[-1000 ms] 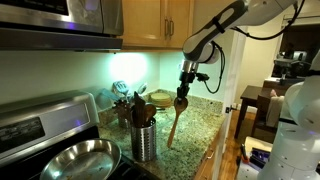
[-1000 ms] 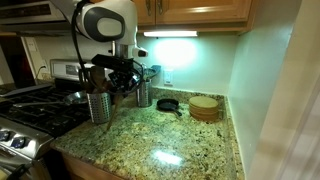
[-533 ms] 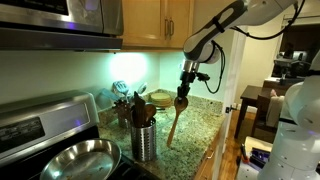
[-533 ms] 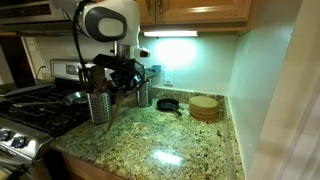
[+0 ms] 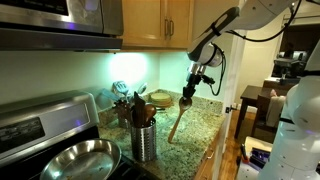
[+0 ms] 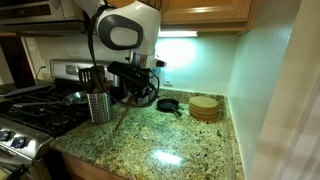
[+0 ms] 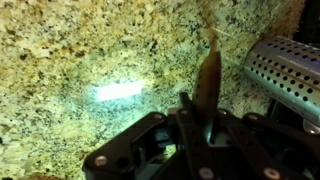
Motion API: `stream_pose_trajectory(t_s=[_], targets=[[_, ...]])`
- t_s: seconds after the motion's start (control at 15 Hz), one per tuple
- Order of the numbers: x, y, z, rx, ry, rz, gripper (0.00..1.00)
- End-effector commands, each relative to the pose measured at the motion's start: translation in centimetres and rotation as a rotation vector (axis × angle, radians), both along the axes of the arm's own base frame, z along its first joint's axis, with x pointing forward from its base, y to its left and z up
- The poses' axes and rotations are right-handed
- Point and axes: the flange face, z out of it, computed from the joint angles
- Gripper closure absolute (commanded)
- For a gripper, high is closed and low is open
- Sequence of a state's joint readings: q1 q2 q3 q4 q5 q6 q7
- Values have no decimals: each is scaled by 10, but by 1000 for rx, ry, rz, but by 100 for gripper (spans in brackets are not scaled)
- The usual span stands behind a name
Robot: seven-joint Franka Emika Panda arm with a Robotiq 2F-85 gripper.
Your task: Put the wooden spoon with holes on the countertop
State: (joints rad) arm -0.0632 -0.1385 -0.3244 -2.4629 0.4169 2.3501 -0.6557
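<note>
My gripper next needs to bring the spoon's raised head down level with its handle, away from the canister (image 6: 99,105), and let it go, since clear granite countertop is below my gripper there.
My gripper (image 5: 190,90) is shut on the head of the wooden spoon with holes (image 5: 177,118), which hangs tilted with its slim handle reaching down to the speckled granite countertop (image 5: 200,125). In the wrist view the spoon (image 7: 208,72) runs away from my jaws (image 7: 196,112) over the countertop (image 7: 90,60). In an exterior view my gripper (image 6: 135,92) is over the countertop (image 6: 170,140), right of the steel canister (image 6: 99,105); the spoon is hard to make out there.
The perforated steel canister (image 5: 144,140) holds other wooden utensils, next to the stove and a steel pan (image 5: 75,160). It also shows in the wrist view (image 7: 290,70). A small black skillet (image 6: 168,104) and round wooden boards (image 6: 204,106) sit near the back wall.
My gripper has moved with the spoon away from the canister, further over the countertop. The spoon still hangs tilted in the jaws.
</note>
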Motion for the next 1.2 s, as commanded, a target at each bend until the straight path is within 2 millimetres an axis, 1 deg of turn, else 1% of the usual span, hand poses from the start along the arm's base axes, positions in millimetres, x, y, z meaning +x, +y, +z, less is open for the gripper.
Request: stream_pose_trajectory(t_s=[0.0, 0.33, 0.73, 0.93, 1.13], targets=[[11, -24, -22, 45, 25, -8, 93], [30, -42, -44, 108, 73, 2, 93], [54, -55, -83, 191, 152, 17, 93], [60, -59, -107, 245, 193, 14, 93], [61, -64, -127, 296, 231, 11, 93]])
